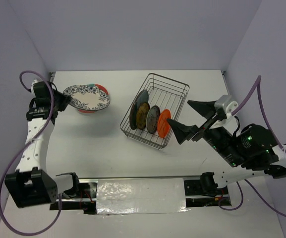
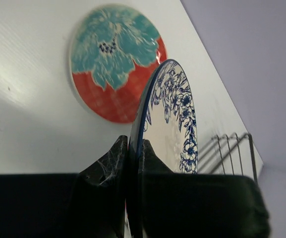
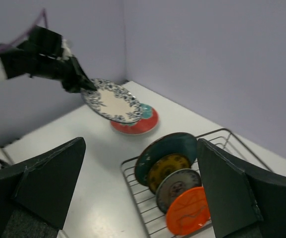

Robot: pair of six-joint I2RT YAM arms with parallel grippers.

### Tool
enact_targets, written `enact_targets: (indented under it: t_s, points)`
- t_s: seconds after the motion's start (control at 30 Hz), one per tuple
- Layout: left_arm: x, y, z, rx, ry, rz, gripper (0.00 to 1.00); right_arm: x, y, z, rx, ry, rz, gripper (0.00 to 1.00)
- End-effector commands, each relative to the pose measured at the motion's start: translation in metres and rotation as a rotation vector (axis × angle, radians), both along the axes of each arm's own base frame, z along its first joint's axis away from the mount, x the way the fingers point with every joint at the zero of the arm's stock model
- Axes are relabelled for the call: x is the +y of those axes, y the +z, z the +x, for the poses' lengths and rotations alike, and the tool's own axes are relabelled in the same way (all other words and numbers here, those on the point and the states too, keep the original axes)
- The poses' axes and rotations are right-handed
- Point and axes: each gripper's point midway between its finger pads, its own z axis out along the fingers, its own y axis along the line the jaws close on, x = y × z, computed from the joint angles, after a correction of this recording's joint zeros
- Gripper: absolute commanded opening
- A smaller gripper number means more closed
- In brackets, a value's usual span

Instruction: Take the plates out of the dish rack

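My left gripper next lowers the free edge of the blue-and-white plate point(image 1: 88, 96), which still hangs above the red-and-teal plate, onto the red-and-teal plate. Then it releases the blue-and-white plate's rim.
My left gripper point(image 1: 66, 99) is shut on the rim of the blue-and-white plate point(image 1: 88, 96) and holds it tilted just above the red-and-teal plate point(image 1: 101, 90), which lies flat on the table. In the left wrist view the fingers point(image 2: 109, 163) clamp the blue-and-white plate point(image 2: 175, 119) edge-on over the red-and-teal plate point(image 2: 115, 59). The dish rack point(image 1: 170, 91) holds, upright in a row, a dark teal plate point(image 1: 138, 106), a mustard one point(image 1: 143, 116), a grey-blue one point(image 1: 153, 119) and an orange one point(image 1: 163, 123). My right gripper point(image 1: 179, 112) is open and empty, right of the rack beside the orange plate point(image 3: 187, 210).
The rack's far end point(image 3: 232, 141) holds no plates. Purple-grey walls close off the back and both sides. A silver taped strip point(image 1: 140, 194) runs along the near edge between the arm bases.
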Motion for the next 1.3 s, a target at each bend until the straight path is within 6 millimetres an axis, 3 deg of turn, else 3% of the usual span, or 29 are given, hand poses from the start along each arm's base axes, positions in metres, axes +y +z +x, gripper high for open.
enact_targets:
  t_s: [0.0,0.1,0.23,0.47,0.6,0.73,0.97,1.2,1.27]
  points:
    - [0.021,0.055,0.055,-0.295,0.072,0.010,0.00,0.018,-0.027,-0.016,0.121,0.105,0.022,1.00]
    - [0.029,0.029,0.094,-0.296,0.064,0.012,0.00,0.018,-0.034,-0.019,0.141,0.121,0.006,1.00]
    - [0.033,0.009,0.118,-0.301,0.032,0.008,0.00,0.021,-0.043,-0.020,0.154,0.124,-0.033,1.00]
    - [0.040,-0.040,0.142,-0.233,0.019,-0.023,0.00,0.022,-0.049,-0.023,0.160,0.138,-0.038,1.00]
    - [0.042,-0.071,0.146,-0.182,0.023,-0.043,0.00,0.019,-0.049,-0.023,0.155,0.144,-0.018,1.00]
    - [0.044,-0.089,0.145,-0.150,0.029,-0.047,0.04,0.019,-0.052,-0.020,0.150,0.120,-0.043,1.00]
    - [0.050,-0.125,0.133,-0.059,0.062,-0.035,0.24,0.029,-0.060,-0.021,0.145,0.116,-0.098,1.00]
    - [0.050,-0.161,0.123,0.142,0.064,-0.036,0.57,0.020,-0.060,-0.019,0.178,0.104,-0.046,1.00]
    - [0.053,-0.166,0.127,0.191,0.077,-0.014,0.62,0.022,-0.062,-0.020,0.195,0.105,-0.039,1.00]
